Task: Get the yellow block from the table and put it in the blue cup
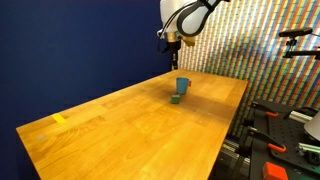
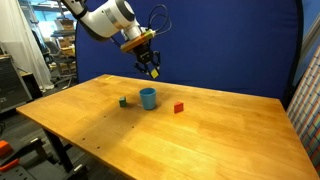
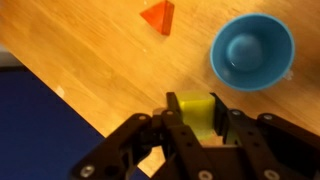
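The blue cup's opening is still to the upper right in the wrist view, so next I will move my gripper over it and lower to release the block.
My gripper is shut on the yellow block, a small bright yellow cube held between the two fingers. In an exterior view the gripper hangs well above the table with the yellow block at its tip. The blue cup stands upright below and slightly to the left of it. In the wrist view the open cup is at the upper right and looks empty. In an exterior view the gripper is above and behind the cup.
A dark green block sits beside the cup, also seen in an exterior view. A red block lies to the cup's other side, shown in the wrist view. A flat yellow piece lies near the table's far end.
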You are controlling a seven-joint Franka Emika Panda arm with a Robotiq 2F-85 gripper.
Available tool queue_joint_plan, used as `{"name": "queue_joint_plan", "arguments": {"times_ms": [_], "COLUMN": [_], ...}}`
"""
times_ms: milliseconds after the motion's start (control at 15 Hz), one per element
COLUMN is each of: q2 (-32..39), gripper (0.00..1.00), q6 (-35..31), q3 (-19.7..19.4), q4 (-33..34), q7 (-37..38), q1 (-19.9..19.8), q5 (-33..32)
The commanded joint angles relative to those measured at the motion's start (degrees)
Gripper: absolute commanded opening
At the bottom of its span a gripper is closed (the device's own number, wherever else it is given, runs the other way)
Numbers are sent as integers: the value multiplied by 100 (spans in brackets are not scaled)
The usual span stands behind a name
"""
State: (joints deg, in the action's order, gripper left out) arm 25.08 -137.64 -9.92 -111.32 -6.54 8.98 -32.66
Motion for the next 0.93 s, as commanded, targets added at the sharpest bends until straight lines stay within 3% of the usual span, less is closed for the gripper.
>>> {"name": "queue_joint_plan", "arguments": {"times_ms": [0,867], "q2": [-544,-615], "gripper": [13,13], "q6": [296,515], "q3": [31,473], "q4": [-478,-805], "q7": [394,148], "q1": [-262,-706], "q5": [-195,511]}}
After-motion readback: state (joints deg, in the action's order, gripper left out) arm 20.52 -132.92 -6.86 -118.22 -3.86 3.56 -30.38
